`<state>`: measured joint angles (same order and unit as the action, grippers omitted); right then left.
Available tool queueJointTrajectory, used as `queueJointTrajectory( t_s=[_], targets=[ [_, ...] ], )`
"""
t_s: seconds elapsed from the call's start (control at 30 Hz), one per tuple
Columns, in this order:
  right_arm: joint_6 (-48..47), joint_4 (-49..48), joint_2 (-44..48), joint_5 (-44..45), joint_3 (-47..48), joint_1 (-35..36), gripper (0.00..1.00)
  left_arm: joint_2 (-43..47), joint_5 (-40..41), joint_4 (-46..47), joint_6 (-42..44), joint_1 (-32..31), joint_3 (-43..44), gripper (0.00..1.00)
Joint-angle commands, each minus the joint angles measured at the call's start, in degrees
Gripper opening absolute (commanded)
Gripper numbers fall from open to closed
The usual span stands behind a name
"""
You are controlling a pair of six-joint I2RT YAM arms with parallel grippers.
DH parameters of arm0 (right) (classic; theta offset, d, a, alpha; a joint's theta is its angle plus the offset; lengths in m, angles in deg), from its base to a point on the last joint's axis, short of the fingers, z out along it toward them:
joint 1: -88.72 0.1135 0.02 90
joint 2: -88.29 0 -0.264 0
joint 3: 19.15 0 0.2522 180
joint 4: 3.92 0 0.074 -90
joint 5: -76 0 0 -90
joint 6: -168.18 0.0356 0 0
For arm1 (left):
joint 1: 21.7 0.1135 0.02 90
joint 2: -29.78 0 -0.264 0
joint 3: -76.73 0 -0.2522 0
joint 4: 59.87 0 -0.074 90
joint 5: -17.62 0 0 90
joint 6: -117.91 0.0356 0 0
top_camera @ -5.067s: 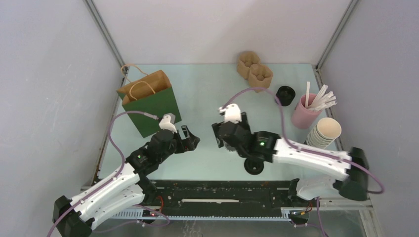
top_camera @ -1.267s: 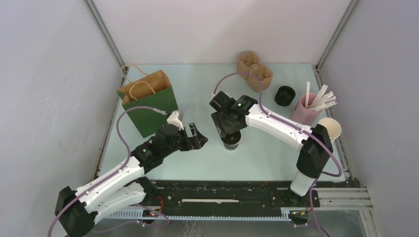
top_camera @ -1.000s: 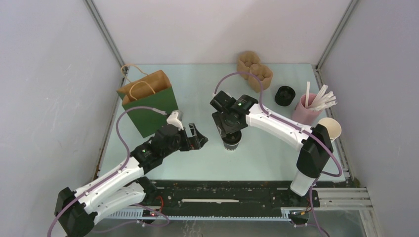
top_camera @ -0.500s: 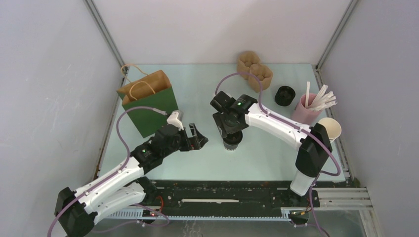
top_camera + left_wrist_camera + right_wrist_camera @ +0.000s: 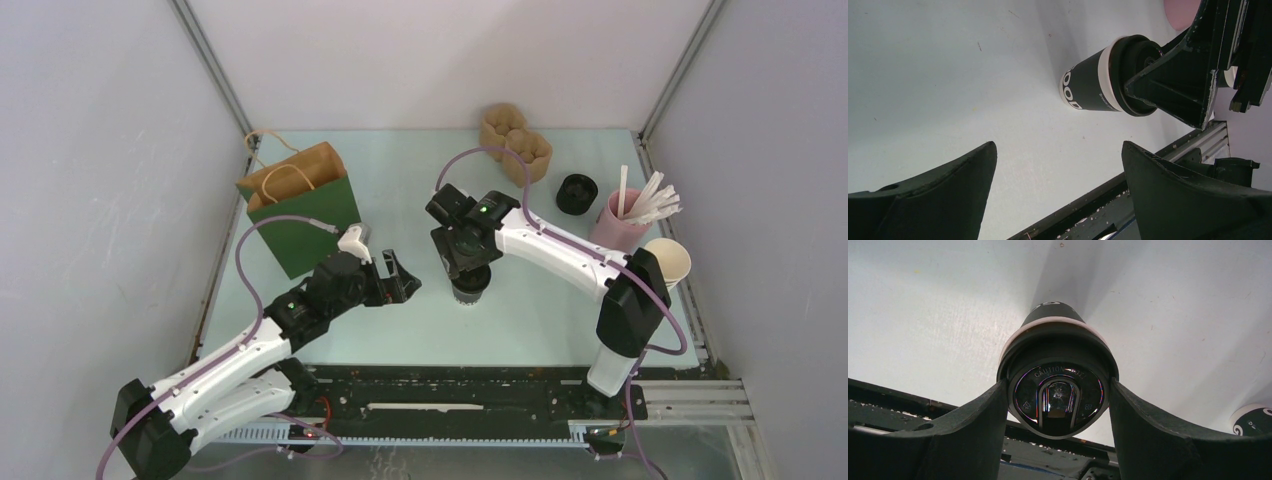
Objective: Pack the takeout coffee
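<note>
The takeout coffee already stands upright on the tabletop, but its black lid (image 5: 1058,392) isn't all the way down on the rim yet, so next my right gripper will press the lid down and only then open its fingers to let go of it.
The takeout coffee (image 5: 470,287), a dark cup with a white band and a black lid, stands upright on the table at centre. My right gripper (image 5: 462,252) hangs over it from behind. In the right wrist view its two fingers touch the lid (image 5: 1058,390) on the left and right, so the gripper (image 5: 1058,383) is shut on the cup's top. My left gripper (image 5: 401,283) is open and empty a little to the cup's left. In the left wrist view (image 5: 1059,146) the cup (image 5: 1090,92) lies ahead of it, apart from its fingers.
A green and brown paper bag (image 5: 300,205) stands open at the back left. A cardboard cup carrier (image 5: 515,142) sits at the back. A black lid (image 5: 577,192), a pink cup of white straws (image 5: 618,228) and a stack of lidless paper cups (image 5: 664,262) stand at the right.
Since 5.1 s ago my right arm has swung round to reach the cup from behind, and the loose black lid near the front edge is gone. Over the last second nothing has visibly moved.
</note>
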<state>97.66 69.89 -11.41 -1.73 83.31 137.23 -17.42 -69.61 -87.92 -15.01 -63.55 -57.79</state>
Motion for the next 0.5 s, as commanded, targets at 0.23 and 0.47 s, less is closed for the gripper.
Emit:
queueJointTrajectory(
  t_s=[0.23,0.47],
  targets=[
    [-1.29,-0.93,0.11,-0.45,2.23,-0.25,0.63,0.18,-0.39,1.48,1.34,0.32,-0.17,1.0],
    [-1.63,-1.74,-0.27,-1.29,1.77,-0.49,0.64,0.18,-0.39,1.57,1.26,0.28,-0.34,1.0]
  ],
)
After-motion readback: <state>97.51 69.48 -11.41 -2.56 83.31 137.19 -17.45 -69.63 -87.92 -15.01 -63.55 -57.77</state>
